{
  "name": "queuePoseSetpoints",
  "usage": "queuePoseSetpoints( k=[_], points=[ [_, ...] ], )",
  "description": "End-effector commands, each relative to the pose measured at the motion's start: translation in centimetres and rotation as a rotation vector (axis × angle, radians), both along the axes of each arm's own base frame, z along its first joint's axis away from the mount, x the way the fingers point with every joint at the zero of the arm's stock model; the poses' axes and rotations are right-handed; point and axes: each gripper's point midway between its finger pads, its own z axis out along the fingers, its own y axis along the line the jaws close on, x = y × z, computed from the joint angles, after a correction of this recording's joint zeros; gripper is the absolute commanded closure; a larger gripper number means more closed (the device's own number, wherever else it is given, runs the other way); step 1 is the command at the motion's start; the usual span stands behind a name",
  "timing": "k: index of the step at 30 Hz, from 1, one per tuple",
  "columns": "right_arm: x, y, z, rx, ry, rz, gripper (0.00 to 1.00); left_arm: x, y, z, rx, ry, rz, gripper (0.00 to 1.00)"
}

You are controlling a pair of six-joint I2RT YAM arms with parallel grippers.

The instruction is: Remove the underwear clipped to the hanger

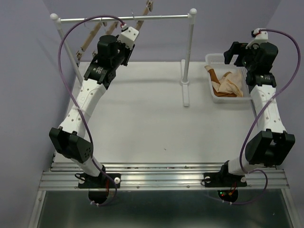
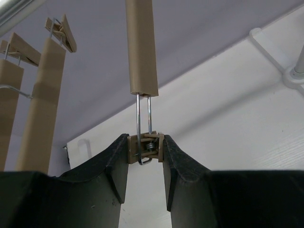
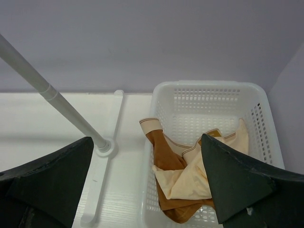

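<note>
The clip is bare and the underwear is in the basket, so the left gripper will swing the clip toward the other hangers, turn slightly and open there.
The pale beige underwear lies loose in the white basket at the far right, on top of a darker orange-brown cloth. In the right wrist view the underwear is in the basket below my right gripper, which is open and empty, hovering over the basket. My left gripper is up at the rail. Its fingers pinch the clip at the lower end of a light-wood hanger. No fabric shows in that clip.
A white rack with a top rail and a right post stands at the back of the table. Two more wooden hangers hang left of the gripped one. The rack's foot lies beside the basket.
</note>
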Motion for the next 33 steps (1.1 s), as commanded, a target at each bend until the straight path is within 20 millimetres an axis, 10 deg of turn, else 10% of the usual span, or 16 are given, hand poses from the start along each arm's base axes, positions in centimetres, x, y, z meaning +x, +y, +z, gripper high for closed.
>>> queuePoseSetpoints(
  k=[1,14,24,26,28,29,33],
  points=[
    [-1.1,0.3,3.3,-0.005,-0.105,0.014,0.00,1.0,0.6,3.9,-0.036,-0.091,-0.030,1.00],
    [-1.6,0.5,2.8,-0.006,-0.100,0.017,0.00,1.2,2.1,-1.9,-0.108,0.039,0.050,1.00],
    [-1.9,0.4,2.4,0.041,-0.088,-0.003,0.00,-0.3,3.4,-2.0,-0.367,0.067,0.216,1.00],
    [-2.1,0.5,2.4,0.055,-0.086,-0.003,0.00,-0.9,2.9,-2.4,-0.390,0.088,0.194,0.83],
    [-2.1,0.7,2.5,0.063,-0.086,0.006,0.00,-1.5,2.2,-2.6,-0.458,0.113,0.189,0.15],
    [-2.2,0.8,2.7,0.066,-0.091,0.008,0.00,-1.8,1.9,-2.6,-0.472,0.117,0.183,0.01],
    [-2.5,1.0,3.0,0.092,-0.093,0.007,0.00,-3.0,1.9,-1.5,-0.510,0.110,0.175,0.01]
  ],
)
